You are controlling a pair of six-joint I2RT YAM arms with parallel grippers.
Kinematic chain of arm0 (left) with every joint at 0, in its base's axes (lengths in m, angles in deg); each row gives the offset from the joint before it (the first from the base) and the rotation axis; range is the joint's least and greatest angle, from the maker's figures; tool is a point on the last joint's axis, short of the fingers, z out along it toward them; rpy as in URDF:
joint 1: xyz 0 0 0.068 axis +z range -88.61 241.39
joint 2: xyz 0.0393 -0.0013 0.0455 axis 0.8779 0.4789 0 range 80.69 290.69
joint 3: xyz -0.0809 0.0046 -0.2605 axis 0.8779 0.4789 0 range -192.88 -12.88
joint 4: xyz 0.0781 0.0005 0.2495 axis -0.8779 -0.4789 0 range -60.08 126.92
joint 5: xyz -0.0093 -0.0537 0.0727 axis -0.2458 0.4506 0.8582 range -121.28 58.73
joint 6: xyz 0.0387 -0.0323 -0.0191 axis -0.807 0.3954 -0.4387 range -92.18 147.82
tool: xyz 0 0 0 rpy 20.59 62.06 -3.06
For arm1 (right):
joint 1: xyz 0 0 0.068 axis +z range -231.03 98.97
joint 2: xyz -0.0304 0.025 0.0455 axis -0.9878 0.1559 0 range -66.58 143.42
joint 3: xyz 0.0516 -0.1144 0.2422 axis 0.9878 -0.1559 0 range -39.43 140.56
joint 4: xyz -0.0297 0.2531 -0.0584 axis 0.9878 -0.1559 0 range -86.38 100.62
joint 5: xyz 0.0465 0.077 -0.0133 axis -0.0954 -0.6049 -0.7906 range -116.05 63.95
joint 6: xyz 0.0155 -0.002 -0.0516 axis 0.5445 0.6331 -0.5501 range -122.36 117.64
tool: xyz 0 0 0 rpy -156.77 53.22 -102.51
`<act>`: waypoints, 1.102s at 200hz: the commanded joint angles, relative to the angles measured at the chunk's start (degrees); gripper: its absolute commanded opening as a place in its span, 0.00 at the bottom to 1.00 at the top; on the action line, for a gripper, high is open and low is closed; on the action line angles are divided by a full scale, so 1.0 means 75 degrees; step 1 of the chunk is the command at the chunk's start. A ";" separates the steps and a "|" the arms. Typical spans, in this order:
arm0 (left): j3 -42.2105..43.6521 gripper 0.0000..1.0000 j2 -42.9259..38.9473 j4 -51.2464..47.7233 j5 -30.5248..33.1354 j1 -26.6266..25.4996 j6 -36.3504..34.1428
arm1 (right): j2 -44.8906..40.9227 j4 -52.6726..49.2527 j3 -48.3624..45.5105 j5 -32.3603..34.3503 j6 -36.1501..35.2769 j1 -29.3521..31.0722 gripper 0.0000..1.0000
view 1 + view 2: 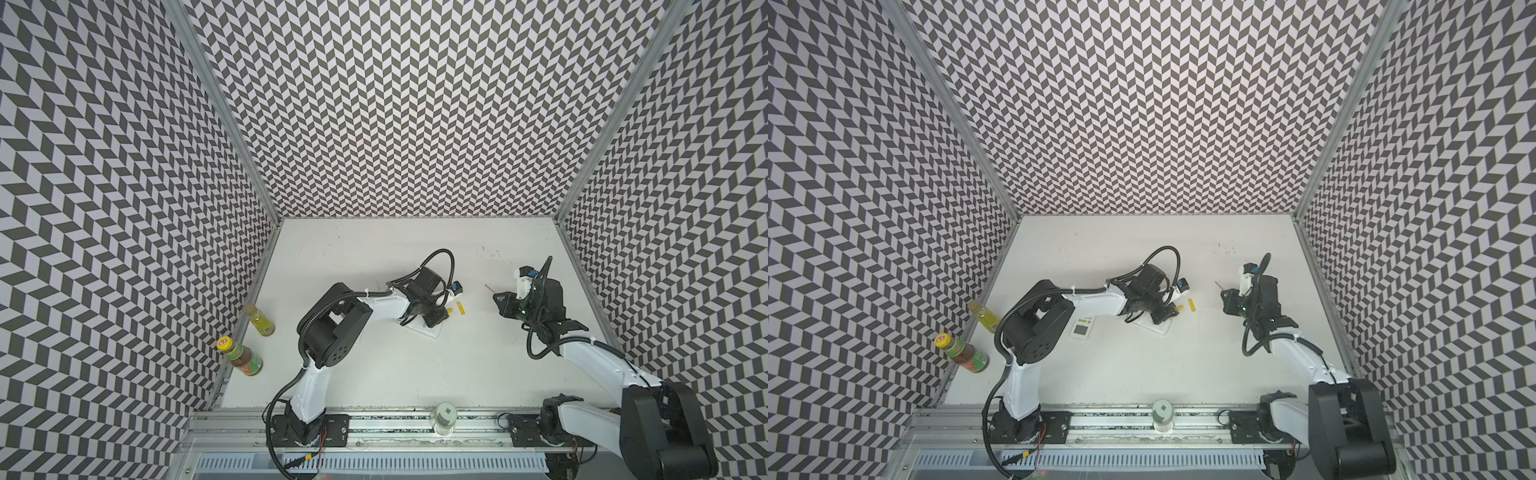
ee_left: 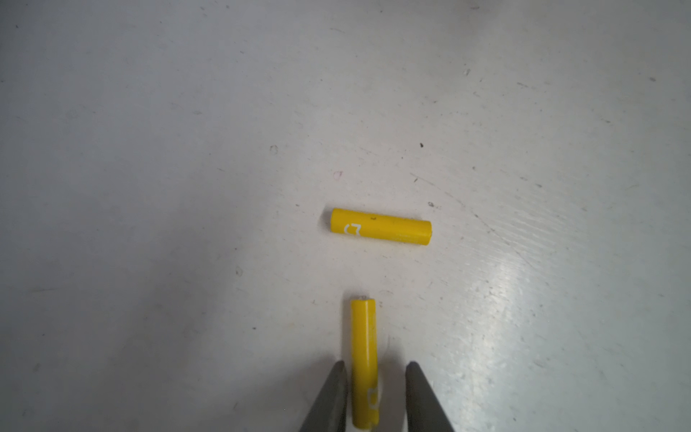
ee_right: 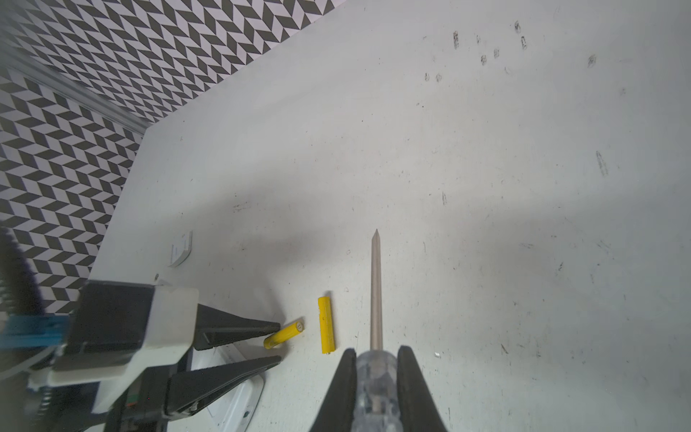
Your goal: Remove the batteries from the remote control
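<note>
Next, my right gripper lowers the clear-handled screwdriver toward the bare tabletop (image 1: pixel 486 307) (image 3: pixel 411 309) beside the free battery and releases it, since both batteries lie outside the remote.
Two yellow batteries lie on the white table in both top views. One battery (image 1: pixel 461 308) (image 2: pixel 381 226) (image 3: pixel 326 324) lies free. The other battery (image 1: pixel 449 310) (image 2: pixel 363 359) (image 3: pixel 283 334) rests on the table between the fingers of my left gripper (image 2: pixel 375 364) (image 3: pixel 280 342), which is open, with a gap beside the cell. Under that gripper lies the white remote control (image 1: pixel 428 330) (image 3: pixel 239 404), mostly hidden. My right gripper (image 1: pixel 496 296) (image 3: pixel 377 351) hovers to the right, shut on a clear-handled screwdriver (image 3: pixel 375 291) whose shaft points past the batteries.
A second small white remote (image 1: pixel 1080 328) lies by the left arm's elbow. A yellow-green bottle (image 1: pixel 259 320) and a yellow-lidded sauce jar (image 1: pixel 241 357) stand at the left wall. A pale jar (image 1: pixel 444 417) stands on the front rail. A small white flat piece (image 3: pixel 182 250) lies behind the left gripper.
</note>
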 commanded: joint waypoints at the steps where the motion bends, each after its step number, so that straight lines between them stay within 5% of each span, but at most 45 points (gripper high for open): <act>1: -0.0003 0.36 0.0057 -0.0439 -0.0013 0.0033 0.0004 | 0.0118 0.0939 -0.0118 0.0132 0.0003 -0.0028 0.00; 49: -0.0224 0.47 -0.0630 -0.0810 -0.0135 0.0177 0.0107 | 0.0488 0.1565 -0.0283 0.0623 0.0146 -0.0026 0.00; 115: 0.0334 0.62 -0.2177 -0.0832 -0.0592 0.0782 0.0107 | 0.1379 0.1688 -0.0099 0.0811 0.0259 -0.0026 0.13; 220: 0.1323 0.82 -0.3724 -0.0344 -0.0422 0.3248 -0.0196 | 0.1656 0.1469 0.0339 0.0876 0.0364 -0.0010 0.35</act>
